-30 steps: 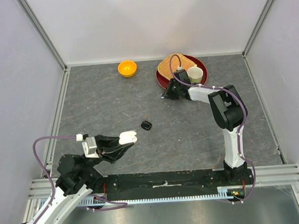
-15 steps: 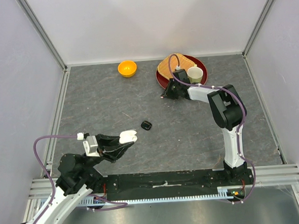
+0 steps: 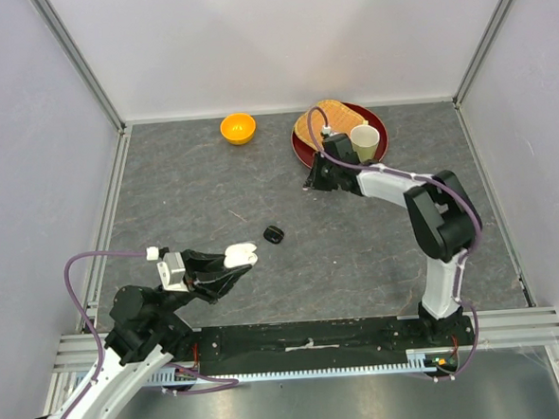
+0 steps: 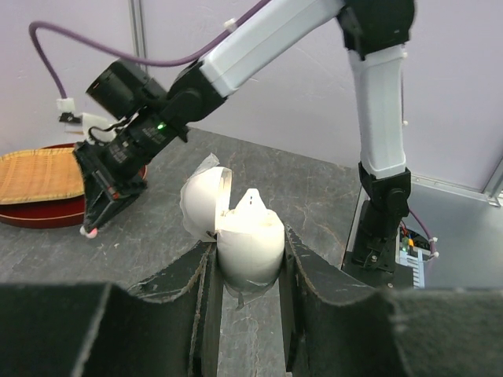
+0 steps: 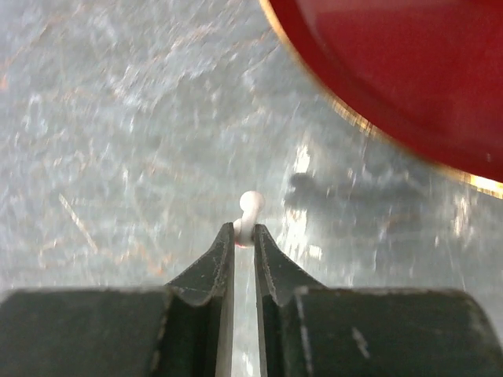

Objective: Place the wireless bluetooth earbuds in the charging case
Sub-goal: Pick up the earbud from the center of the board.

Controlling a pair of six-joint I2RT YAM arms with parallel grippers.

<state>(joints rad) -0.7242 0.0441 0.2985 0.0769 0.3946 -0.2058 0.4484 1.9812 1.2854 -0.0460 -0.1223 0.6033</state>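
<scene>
Next, my right gripper draws back and releases the tiny white earbud (image 5: 250, 206) on bare tabletop beside the black case, since that place lies back from my gripper.
My left gripper (image 3: 238, 259) is shut on a white charging case (image 4: 248, 239), held upright near the table's front left with its lid (image 4: 203, 200) swung open. My right gripper (image 5: 244, 229) is shut on a tiny white earbud (image 5: 250, 206), pinched at the very fingertips with its round head sticking out. It hovers close over the grey table just left of the red plate (image 3: 298, 152), and the top view shows the gripper (image 3: 309, 181) there. A black case (image 3: 274, 234) lies closed on the table between the two arms. Other earbuds do not show.
An orange bowl (image 3: 237, 127) stands at the back. The red plate (image 5: 409, 71) carries a woven mat (image 3: 323, 121) and a white cup (image 3: 365, 141). Metal rails line the table's left and front edges.
The right arm's elbow has swung out to the right while its gripper stayed by the plate. Its jaws have narrowed onto the white earbud. The left arm has barely moved.
</scene>
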